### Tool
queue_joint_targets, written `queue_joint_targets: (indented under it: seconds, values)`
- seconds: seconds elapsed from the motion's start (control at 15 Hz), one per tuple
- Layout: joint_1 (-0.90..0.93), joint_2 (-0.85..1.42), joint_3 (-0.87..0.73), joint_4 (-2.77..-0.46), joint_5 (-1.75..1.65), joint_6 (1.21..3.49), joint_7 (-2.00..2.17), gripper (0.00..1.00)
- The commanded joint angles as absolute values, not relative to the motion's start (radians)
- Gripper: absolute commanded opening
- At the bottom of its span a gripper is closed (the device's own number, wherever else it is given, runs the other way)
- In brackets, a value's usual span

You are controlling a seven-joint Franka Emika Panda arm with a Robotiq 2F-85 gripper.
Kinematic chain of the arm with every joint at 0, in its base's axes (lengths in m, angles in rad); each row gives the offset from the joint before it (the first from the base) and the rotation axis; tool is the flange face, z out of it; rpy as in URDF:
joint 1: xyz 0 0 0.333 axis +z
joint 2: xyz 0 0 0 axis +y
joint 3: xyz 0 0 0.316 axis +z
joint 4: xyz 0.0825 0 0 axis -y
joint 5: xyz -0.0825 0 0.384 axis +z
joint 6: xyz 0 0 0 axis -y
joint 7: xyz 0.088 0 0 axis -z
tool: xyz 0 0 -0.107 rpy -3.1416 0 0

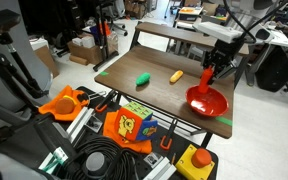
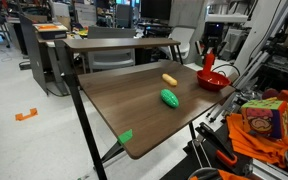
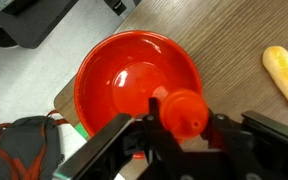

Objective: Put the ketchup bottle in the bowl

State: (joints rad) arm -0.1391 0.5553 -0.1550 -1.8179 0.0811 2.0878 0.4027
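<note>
The bottle (image 1: 209,74) goes left in the wrist view and down next, and my gripper releases it, as the bowl's middle (image 1: 206,102) lies below on that side.
The red ketchup bottle (image 3: 182,112) is held upright between the fingers of my gripper (image 3: 180,135), its cap toward the wrist camera. The glossy red bowl (image 3: 104,75) lies just below it, near the table's corner. In both exterior views my gripper (image 1: 216,62) (image 2: 208,52) hangs above the bowl (image 1: 206,101) (image 2: 215,81), with the bottle (image 1: 209,74) (image 2: 208,60)'s lower end inside the bowl.
A yellow-orange oblong object (image 1: 176,76) (image 2: 169,79) (image 3: 285,75) and a green object (image 1: 142,79) (image 2: 170,97) lie on the wooden table (image 1: 164,95). Green tape marks the table corners (image 2: 125,136). Cables, orange toys and a button box lie beyond the table's edge.
</note>
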Motion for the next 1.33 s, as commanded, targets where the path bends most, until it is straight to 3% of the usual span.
queue_joint_targets:
  seconds: [0.0,1.27]
  values:
    - [-0.127,0.587,-0.169,-1.809,0.075,2.113,0.399,0.12]
    - [-0.145,0.67,-0.178,-1.797,-0.122,2.115,0.046,0.12]
